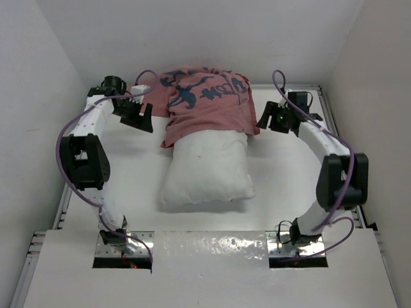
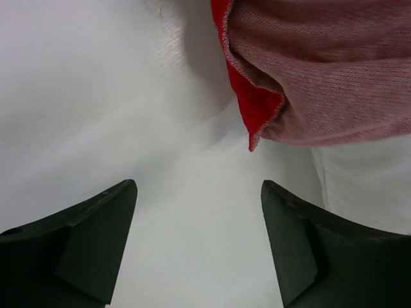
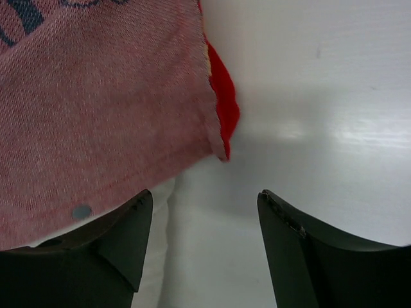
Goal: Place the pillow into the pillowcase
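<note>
I will move my right gripper down-left in the top view next and close on the case's red-edged corner, which sticks out past the pillow's side.
The white pillow [image 1: 207,170] lies in the middle of the table, its far end inside the pillowcase [image 1: 209,102], which shows its pale pink inside with dark print. My left gripper [image 1: 138,117] is open and empty, just left of the case's hem. My right gripper [image 1: 271,119] is open and empty, just right of the hem. In the left wrist view [image 2: 199,192] the case's red-edged corner [image 2: 257,115] hangs above the fingers, with the pillow [image 2: 366,179] at right. In the right wrist view [image 3: 204,202] the case [image 3: 96,115] covers the left, its corner just above the gap.
White walls close in the table on the left, right and back. A raised white shelf [image 1: 212,269] with the arm bases runs along the near edge. Purple cables loop beside both arms.
</note>
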You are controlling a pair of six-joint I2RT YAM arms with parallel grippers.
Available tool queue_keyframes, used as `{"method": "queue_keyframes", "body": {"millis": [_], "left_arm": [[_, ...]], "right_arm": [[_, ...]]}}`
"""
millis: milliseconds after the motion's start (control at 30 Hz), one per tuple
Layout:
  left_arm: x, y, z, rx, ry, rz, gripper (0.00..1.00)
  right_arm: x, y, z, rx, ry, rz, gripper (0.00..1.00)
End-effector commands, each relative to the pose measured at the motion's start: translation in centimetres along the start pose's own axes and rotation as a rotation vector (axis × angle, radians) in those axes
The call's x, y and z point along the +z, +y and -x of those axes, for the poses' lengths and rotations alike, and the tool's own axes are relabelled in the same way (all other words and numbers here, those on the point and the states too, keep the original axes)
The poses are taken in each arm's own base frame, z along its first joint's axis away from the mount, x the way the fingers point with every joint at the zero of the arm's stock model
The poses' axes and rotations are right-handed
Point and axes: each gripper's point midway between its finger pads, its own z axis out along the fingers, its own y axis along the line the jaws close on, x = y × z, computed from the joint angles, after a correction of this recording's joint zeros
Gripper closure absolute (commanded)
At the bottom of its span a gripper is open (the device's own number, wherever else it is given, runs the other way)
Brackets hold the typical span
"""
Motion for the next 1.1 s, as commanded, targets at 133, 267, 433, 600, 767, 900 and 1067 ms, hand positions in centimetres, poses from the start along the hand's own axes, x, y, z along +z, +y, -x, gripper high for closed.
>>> {"method": "queue_keyframes", "body": {"millis": [133,267,433,600,767,900,1067], "left_arm": [[5.0,-2.0,0.8,-0.044,-0.059,-0.232,0.20],[7.3,-1.7,-0.6,-0.078,-0.029,-0.274,0.20],[9.2,-1.3,-0.8,-0.109,-0.037,-0.314,0.20],[9.4,-3.1,-1.1,-0.102,-0.044,-0.444,0.21],[9.4,-4.6,-4.0,-0.102,-0.007,-0.499,0.22],[10.8,-4.2,-4.2,-0.140,0.000,-0.488,0.27],[11.4,-3.5,-2.4,-0.159,-0.026,-0.490,0.95]], "right_arm": [[4.7,3.4,3.8,0.009,-0.093,0.217,0.34],[6.9,2.3,1.7,0.008,-0.030,0.204,0.34],[9.1,1.0,-0.4,-0.006,0.015,0.186,0.34],[10.7,1.3,-0.3,-0.013,0.012,0.228,0.41],[11.4,1.1,0.1,-0.025,0.005,0.228,0.51],[11.0,1.9,0.3,-0.044,-0.006,0.272,0.58],[10.8,1.4,0.2,-0.054,0.001,0.238,1.00]]}}
